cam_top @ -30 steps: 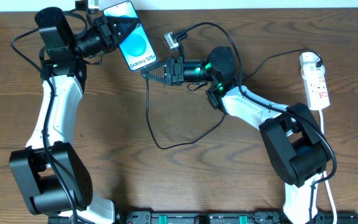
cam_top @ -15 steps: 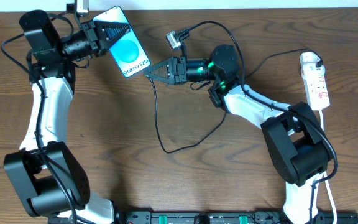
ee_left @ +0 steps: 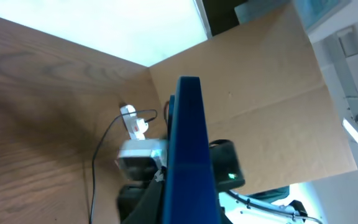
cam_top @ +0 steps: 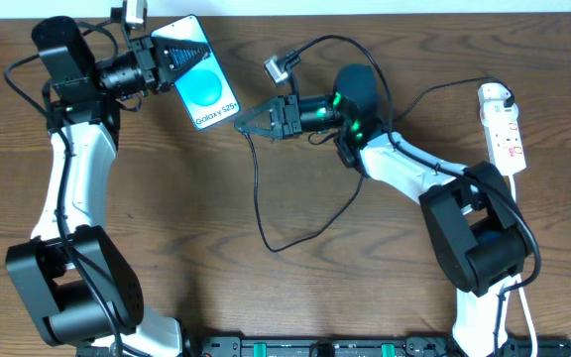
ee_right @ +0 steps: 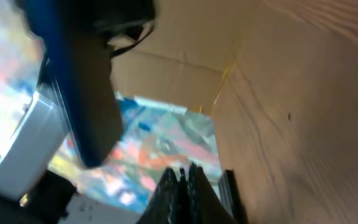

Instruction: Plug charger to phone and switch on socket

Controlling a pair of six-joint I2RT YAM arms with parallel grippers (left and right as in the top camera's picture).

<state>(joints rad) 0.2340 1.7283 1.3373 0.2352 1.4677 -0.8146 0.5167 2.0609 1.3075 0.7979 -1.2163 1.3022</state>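
I should next move my right gripper away from the phone toward the socket. Then it should tip its fingers down and lower to the table, where bare wood lies open (cam_top: pixel 410 127).
My left gripper (cam_top: pixel 171 57) is shut on the top end of the phone (cam_top: pixel 204 81), held off the table at the back left; its blue "Galaxy S25" screen faces up. The phone shows edge-on in the left wrist view (ee_left: pixel 188 149) and as a dark blurred bar in the right wrist view (ee_right: pixel 82 93). My right gripper (cam_top: pixel 243 120) is shut on the plug tip of the charger, just right of the phone's bottom end. The thin black charger cable (cam_top: pixel 261 213) loops down over the table and runs back toward the socket (cam_top: pixel 504 129), a white power strip at the far right.
A small silver camera block (cam_top: pixel 278 67) rides above my right wrist. The robots' thicker black cables (cam_top: pixel 434 94) arc along the two arms. A cardboard wall (ee_left: pixel 253 93) stands at each side of the table.
My left gripper has swung the phone left and back, then held nearly still. My right gripper has shifted slightly right and down with the plug tip, and the cable loop has moved with it.
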